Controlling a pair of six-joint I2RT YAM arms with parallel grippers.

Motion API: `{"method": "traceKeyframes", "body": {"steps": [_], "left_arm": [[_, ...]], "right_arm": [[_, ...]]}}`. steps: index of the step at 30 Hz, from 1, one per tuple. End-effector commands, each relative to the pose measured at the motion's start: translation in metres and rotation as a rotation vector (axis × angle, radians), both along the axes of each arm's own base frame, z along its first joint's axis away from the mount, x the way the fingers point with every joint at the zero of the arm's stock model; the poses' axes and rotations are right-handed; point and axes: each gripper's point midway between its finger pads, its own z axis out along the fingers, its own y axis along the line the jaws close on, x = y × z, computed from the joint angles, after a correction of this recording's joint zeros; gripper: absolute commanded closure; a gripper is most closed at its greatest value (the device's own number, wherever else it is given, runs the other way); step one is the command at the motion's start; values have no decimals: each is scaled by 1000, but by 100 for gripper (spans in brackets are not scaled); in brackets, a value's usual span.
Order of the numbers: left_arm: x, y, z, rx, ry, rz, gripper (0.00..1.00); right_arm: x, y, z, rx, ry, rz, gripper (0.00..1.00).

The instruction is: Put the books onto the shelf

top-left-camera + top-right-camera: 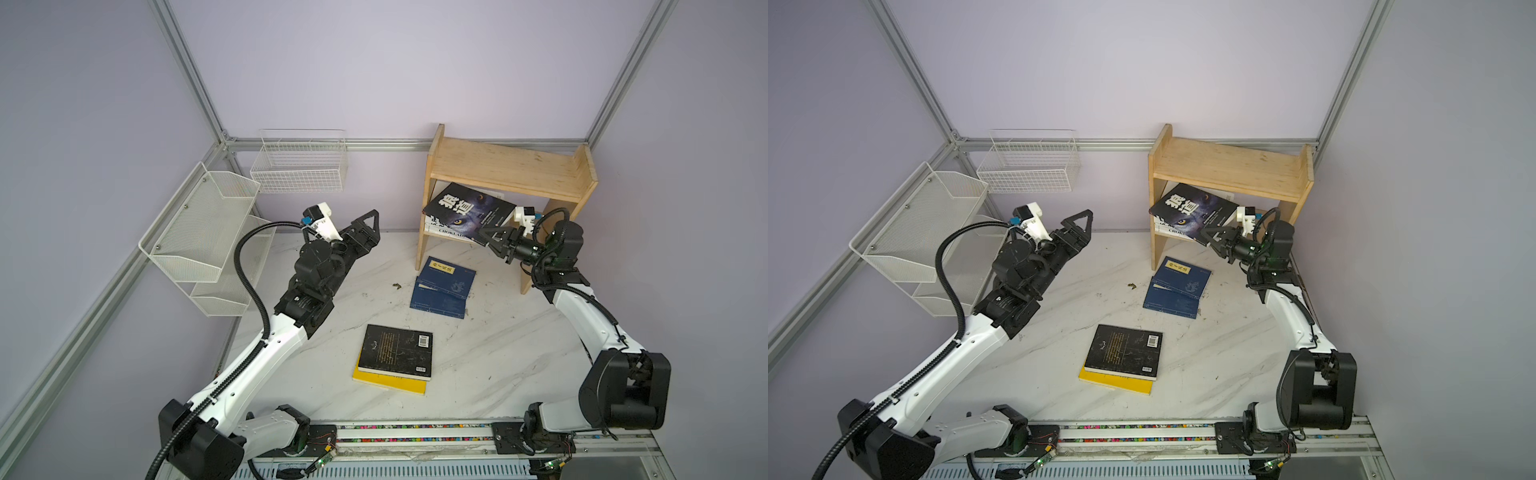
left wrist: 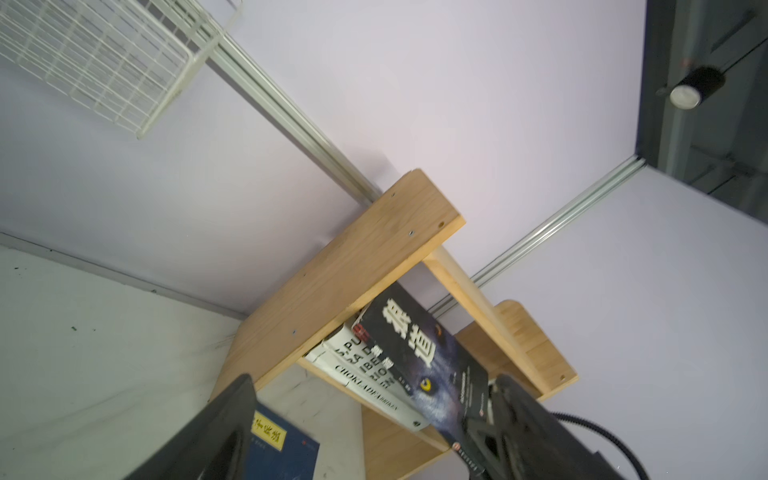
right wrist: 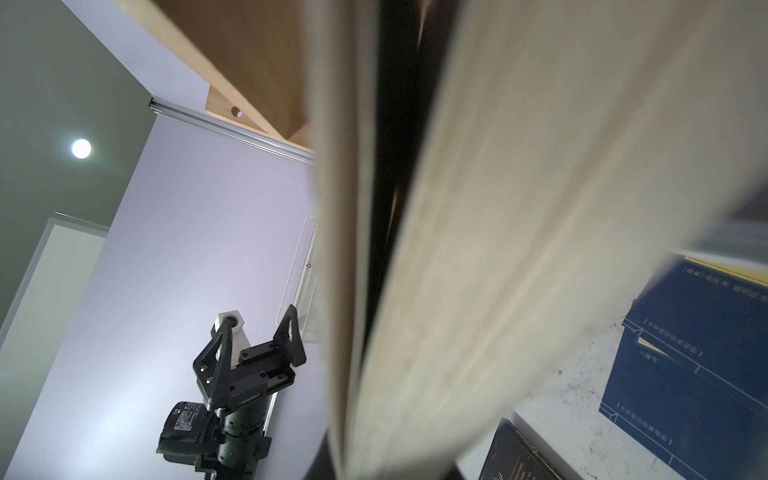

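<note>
I should next use my right gripper to push the wolf-cover book outward, farther onto the white books in the lower level of the shelf [image 1: 446, 228], and let go of it, because its near corner sticks out over them.
The wooden shelf [image 1: 507, 170] [image 1: 1229, 166] [image 2: 353, 270] stands at the back right. My right gripper [image 1: 494, 237] [image 1: 1214, 237] is shut on a black wolf-cover book [image 1: 469, 208] [image 1: 1196, 208] [image 2: 419, 353], tilted on two white books [image 1: 446, 229] [image 2: 365, 378] lying in the lower tier. Its pages [image 3: 498, 208] hide the right jaws in the right wrist view. Two navy books [image 1: 444, 286] [image 1: 1179, 286] [image 3: 698, 365] lie overlapped before the shelf. A black book [image 1: 395, 351] [image 1: 1123, 351] rests on a yellow one [image 1: 386, 382]. My left gripper [image 1: 365, 232] [image 1: 1079, 224] [image 2: 374, 432] [image 3: 257, 336] hangs open and empty, left of the shelf.
A white mesh tiered rack [image 1: 199, 232] hangs on the left wall and a white wire basket [image 1: 299, 166] on the back wall. A small scrap [image 1: 397, 285] lies on the marble table [image 1: 519, 353]. A metal rail [image 1: 415, 434] runs along the front edge.
</note>
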Motion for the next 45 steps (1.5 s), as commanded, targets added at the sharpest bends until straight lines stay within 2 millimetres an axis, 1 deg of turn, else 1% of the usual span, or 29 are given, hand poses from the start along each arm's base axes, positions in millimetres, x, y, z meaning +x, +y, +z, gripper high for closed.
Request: {"method": "traceKeyframes", "body": {"steps": [1, 5, 10, 11, 12, 20, 23, 28, 35, 40, 42, 45], "left_arm": [[-2, -21, 36, 98, -103, -115, 6], [5, -40, 34, 139, -119, -188, 1], [19, -53, 34, 172, -133, -220, 1], [18, -53, 40, 175, -149, -222, 0], [31, -60, 26, 191, -124, -230, 0], [62, -95, 22, 190, -134, -339, 0], [80, -103, 14, 180, -111, -341, 0], [102, -119, 8, 156, -102, -366, 0], [133, -124, 3, 130, -98, -309, 0], [153, -126, -6, 95, -65, -268, 0], [159, -124, -12, 94, -47, -242, 0], [168, -120, -22, 100, -16, -197, 0]], "right_arm": [[-1, -1, 37, -25, -163, 43, 93], [8, -3, 37, -23, -156, 59, 93], [14, -8, 37, -28, -159, 90, 91], [15, -9, 37, -29, -161, 93, 91], [16, -9, 36, -29, -157, 96, 91], [33, -16, 25, -40, -131, 99, 91], [41, -17, 20, -75, -120, 84, 91], [48, -19, 21, -91, -118, 81, 90], [57, -21, 13, -96, -93, 51, 88], [59, -24, 13, -95, -86, 22, 87], [59, -25, 13, -89, -82, 13, 83], [60, -25, 12, -87, -78, 4, 82]]}}
